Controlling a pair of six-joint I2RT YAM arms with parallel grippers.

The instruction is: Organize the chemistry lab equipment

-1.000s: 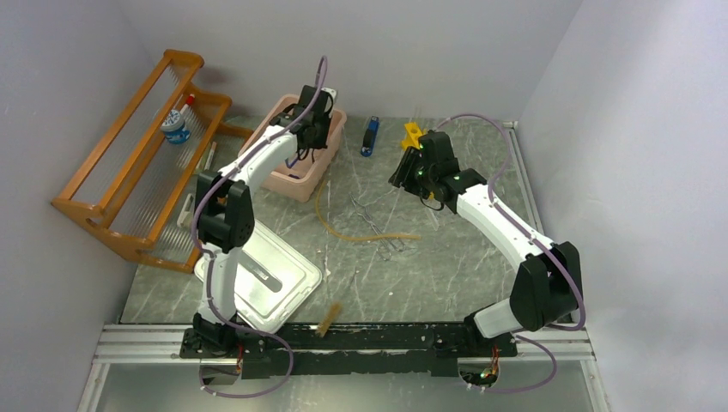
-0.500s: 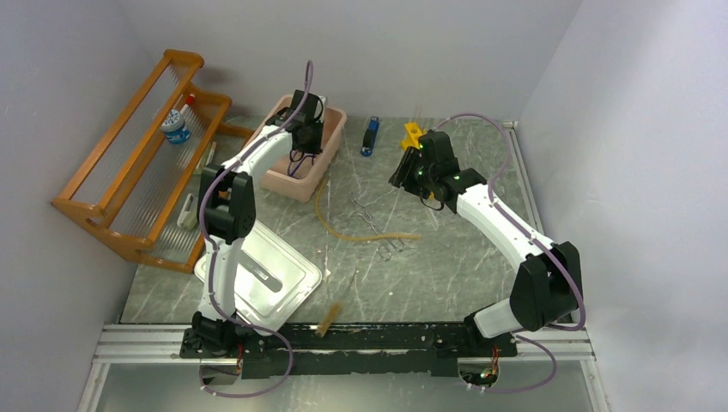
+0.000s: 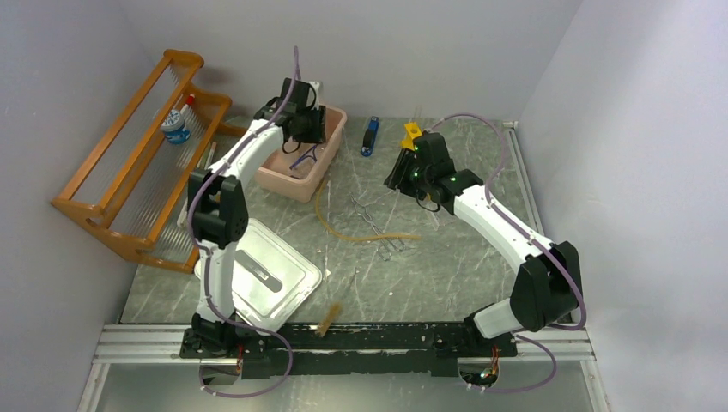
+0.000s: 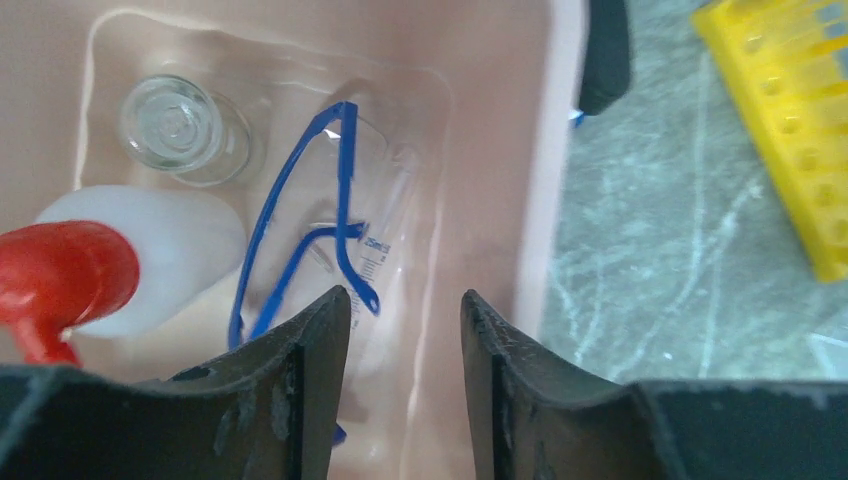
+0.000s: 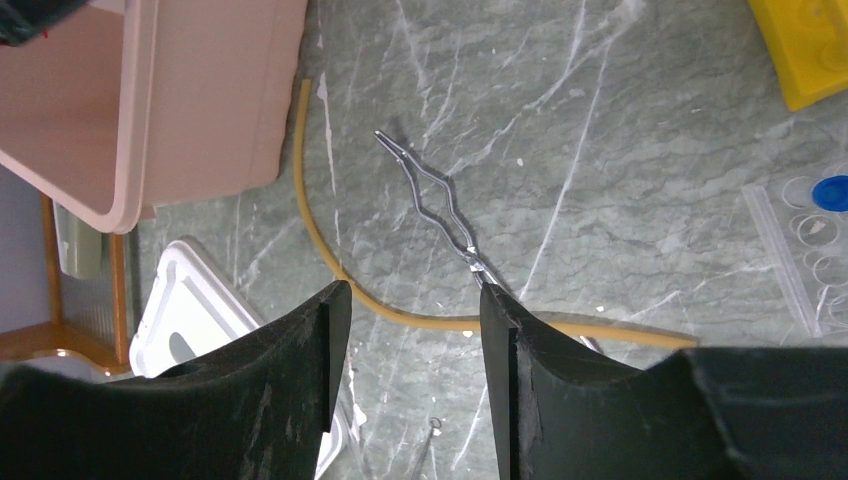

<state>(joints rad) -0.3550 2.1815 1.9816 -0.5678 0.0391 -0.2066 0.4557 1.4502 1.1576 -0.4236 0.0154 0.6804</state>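
My right gripper should next move back past the tan rubber hose (image 5: 330, 240) and down onto the wire of the small brush.
My left gripper (image 4: 405, 310) hangs open over the pink tub (image 4: 500, 150), with nothing between its fingers. Inside the tub lie blue-framed clear glasses (image 4: 320, 220), a white red-capped squeeze bottle (image 4: 150, 250), a small glass jar (image 4: 185, 128) and a clear graduated tube (image 4: 385, 220). My right gripper (image 5: 415, 300) stands open and empty above the tan rubber hose (image 5: 330, 240) and the thin metal tongs (image 5: 435, 200), which lie on the table. From above, the left gripper (image 3: 302, 129) is over the tub's far end and the right gripper (image 3: 397, 178) is at mid-table.
The wooden rack (image 3: 137, 154) runs along the left wall. The tub's white lid (image 3: 257, 279) lies near left. A yellow holed rack (image 3: 414, 133) and a blue tool (image 3: 370, 136) sit at the back. A clear bag with blue-capped tubes (image 5: 810, 240) lies right. A small brush (image 3: 327, 319) is at the near edge.
My left gripper has opened and risen slightly over the tub; the blue glasses now lie loose in the tub. The right arm has barely shifted.
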